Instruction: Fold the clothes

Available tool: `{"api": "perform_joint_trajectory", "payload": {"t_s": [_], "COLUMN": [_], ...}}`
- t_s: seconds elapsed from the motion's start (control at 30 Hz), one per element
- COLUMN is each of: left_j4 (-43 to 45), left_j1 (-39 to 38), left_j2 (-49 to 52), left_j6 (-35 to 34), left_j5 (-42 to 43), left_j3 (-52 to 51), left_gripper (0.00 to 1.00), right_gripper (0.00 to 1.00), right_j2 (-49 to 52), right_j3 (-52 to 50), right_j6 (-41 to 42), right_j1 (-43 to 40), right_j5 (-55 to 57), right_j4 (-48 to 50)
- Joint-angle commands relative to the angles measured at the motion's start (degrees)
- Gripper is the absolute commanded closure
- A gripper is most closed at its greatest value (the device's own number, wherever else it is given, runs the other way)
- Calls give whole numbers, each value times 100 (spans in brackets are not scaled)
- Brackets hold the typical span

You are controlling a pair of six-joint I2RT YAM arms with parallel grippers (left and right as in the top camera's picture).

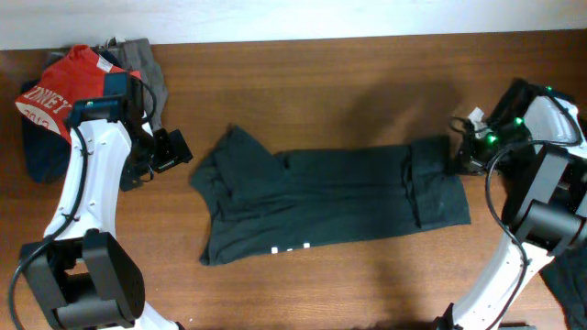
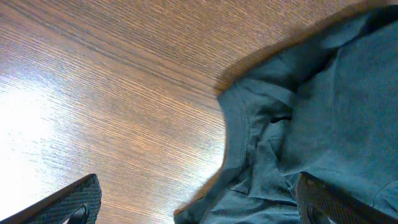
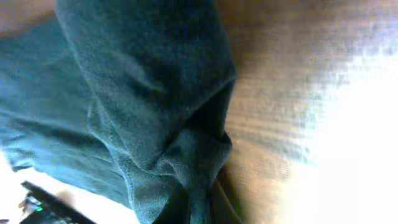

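The shirt still stretches long, its middle [image 1: 352, 181] left of my right gripper in the overhead view. Next, my right gripper moves the shirt's held end over it and releases.
A black T-shirt [image 1: 339, 197] lies folded lengthwise across the middle of the table, a bit of white lettering showing at its front edge. My left gripper [image 1: 168, 149] is open just left of the shirt's collar end; in the left wrist view the collar [image 2: 249, 124] lies between the spread fingertips [image 2: 199, 205]. My right gripper [image 1: 456, 156] is shut on the shirt's right end; in the right wrist view the fabric [image 3: 155, 93] bunches down into the jaws [image 3: 202, 202].
A pile of other clothes [image 1: 64, 92], red with white lettering, navy and grey, sits at the far left corner. Bare wooden table [image 1: 367, 284] surrounds the shirt. More dark fabric [image 1: 573, 275] shows at the right edge.
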Motion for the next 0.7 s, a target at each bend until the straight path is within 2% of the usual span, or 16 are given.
{"api": "perform_joint_trajectory", "payload": {"t_s": [0.0,0.17,0.33,0.67], "left_j4": [-4,-9,-11,-4], "left_j1": [15,15,15,15], "left_j2": [-122,-122,-122,-122], "left_j6": [-37,-37,-37,-39], "left_j5": [42,42,42,44], "left_j3": [9,9,9,9], "left_gripper": [1,1,1,1], "right_gripper": [96,96,96,96], "right_j2": [-459,-492,-511,-791], "right_j3": [103,105,105,131], "right_j6": [675,1207,1353,1954], "right_j1": [494,1335,2081,2577], "right_j5": [1287,2371,2549,2846], "right_j4": [-39,-55,-205,-527]}}
